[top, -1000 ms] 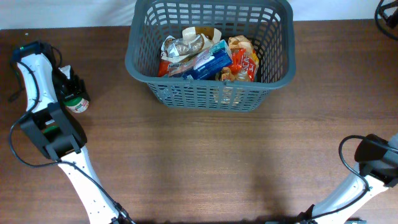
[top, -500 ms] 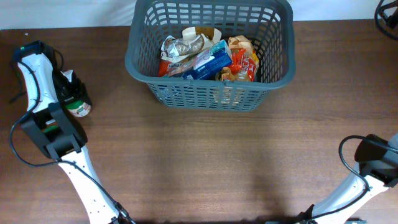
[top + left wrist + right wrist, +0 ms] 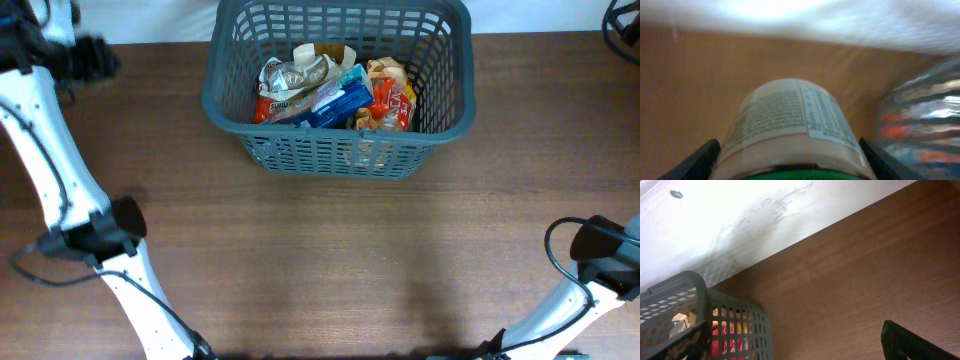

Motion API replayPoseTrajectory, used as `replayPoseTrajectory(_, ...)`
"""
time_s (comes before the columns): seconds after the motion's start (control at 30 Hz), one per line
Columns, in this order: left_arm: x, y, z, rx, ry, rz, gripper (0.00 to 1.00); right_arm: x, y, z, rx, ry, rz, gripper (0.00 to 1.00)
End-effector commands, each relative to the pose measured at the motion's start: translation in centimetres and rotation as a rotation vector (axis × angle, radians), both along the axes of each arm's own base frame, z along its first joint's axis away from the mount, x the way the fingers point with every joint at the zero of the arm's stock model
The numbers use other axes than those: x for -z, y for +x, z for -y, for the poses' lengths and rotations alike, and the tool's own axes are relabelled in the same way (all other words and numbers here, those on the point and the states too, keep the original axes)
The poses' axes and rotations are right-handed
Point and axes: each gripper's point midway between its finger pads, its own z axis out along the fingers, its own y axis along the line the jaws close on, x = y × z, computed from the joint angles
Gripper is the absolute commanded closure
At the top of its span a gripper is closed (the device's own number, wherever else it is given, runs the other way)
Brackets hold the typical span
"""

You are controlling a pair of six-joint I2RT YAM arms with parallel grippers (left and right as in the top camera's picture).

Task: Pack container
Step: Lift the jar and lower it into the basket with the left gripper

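Observation:
I still have my left gripper with its jar (image 3: 790, 125) outside the basket, so next I will move it to the right in the overhead view, then down onto the snack packets.
The container, a dark grey slotted basket (image 3: 340, 155), stands at the table's far middle and holds several snack packets (image 3: 330, 90). My left gripper (image 3: 92, 58) is a dark blur at the far left, level with the basket's top. In the left wrist view it is shut on a jar (image 3: 790, 125) with a printed label and a green lid, one finger on each side. The basket shows blurred at the right of that view (image 3: 925, 115). My right gripper (image 3: 790, 350) is open and empty, with the basket's corner (image 3: 700, 285) at its left.
The brown wooden table (image 3: 330, 260) ends at a white wall along the back (image 3: 740, 220). The right arm's lower part (image 3: 600, 250) sits at the near right corner. The left arm's white link (image 3: 50, 170) runs along the left edge.
My left gripper has lifted the jar off the table at the left and swung up and back toward the far left edge. The right arm has not moved.

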Motion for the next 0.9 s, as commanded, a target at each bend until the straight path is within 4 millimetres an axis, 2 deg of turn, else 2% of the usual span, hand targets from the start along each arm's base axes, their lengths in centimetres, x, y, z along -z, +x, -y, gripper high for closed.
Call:
replayPoseTrajectory(0.0,-12.7,-3.0,8.7,0.308,0.141,0.354,0.98,0.4,0.3,-0.2,-0.005,0.013,-0.006,0.01)
replayPoseTrajectory(0.03,-14.3,-3.4,10.8,0.38,0.192,0.41,0.98,0.4,0.3,-0.2,-0.005,0.013,-0.006,0.01)
replayPoseTrajectory(0.1,-16.3,-4.3,15.0,0.525,0.277,0.491,0.98,0.4,0.3,-0.2,-0.005,0.013,-0.006,0.01)
replayPoseTrajectory(0.17,-16.8,-5.1,19.7,0.685,0.342,0.539,0.98,0.4,0.3,-0.2,-0.005,0.013,-0.006,0.01)
replayPoseTrajectory(0.2,-16.7,-5.4,21.3,0.733,0.355,0.549,0.98,0.4,0.3,-0.2,-0.005,0.013,-0.006,0.01)
replayPoseTrajectory(0.23,-15.8,-5.7,24.5,0.834,0.368,0.548,0.98,0.4,0.3,-0.2,-0.005,0.013,-0.006,0.01)
replayPoseTrajectory(0.27,-15.2,-5.9,26.2,0.886,0.368,0.541,0.98,0.4,0.3,-0.2,-0.005,0.013,-0.006,0.01)
replayPoseTrajectory(0.3,-12.8,-5.8,29.8,0.994,0.361,0.503,0.98,0.4,0.3,-0.2,-0.005,0.013,-0.006,0.01)
replayPoseTrajectory(0.33,-10.7,-5.7,32.2,1.069,0.35,0.462,0.98,0.4,0.3,-0.2,-0.005,0.013,-0.006,0.01)
replayPoseTrajectory(0.43,-5.3,-5.5,36.3,1.213,0.299,0.355,0.98,0.4,0.3,-0.2,-0.005,0.013,-0.006,0.01)
replayPoseTrajectory(0.57,1.6,-5.3,39.2,1.303,0.261,0.186,0.98,0.4,0.3,-0.2,-0.005,0.013,-0.006,0.01)
replayPoseTrajectory(0.67,6.3,-3.8,38.5,1.263,0.368,0.056,0.98,0.4,0.3,-0.2,-0.005,0.013,-0.006,0.01)
replayPoseTrajectory(0.73,8.2,-2.9,37.6,1.225,0.429,0.0,0.98,0.4,0.3,-0.2,-0.004,0.013,-0.006,0.01)
replayPoseTrajectory(0.8,9.1,-2.2,36.8,1.179,0.455,-0.034,0.98,0.4,0.3,-0.2,-0.005,0.013,-0.006,0.01)
replayPoseTrajectory(0.87,9.2,-1.7,36.1,1.155,0.463,-0.039,0.98,0.4,0.3,-0.2,-0.005,0.013,-0.006,0.01)
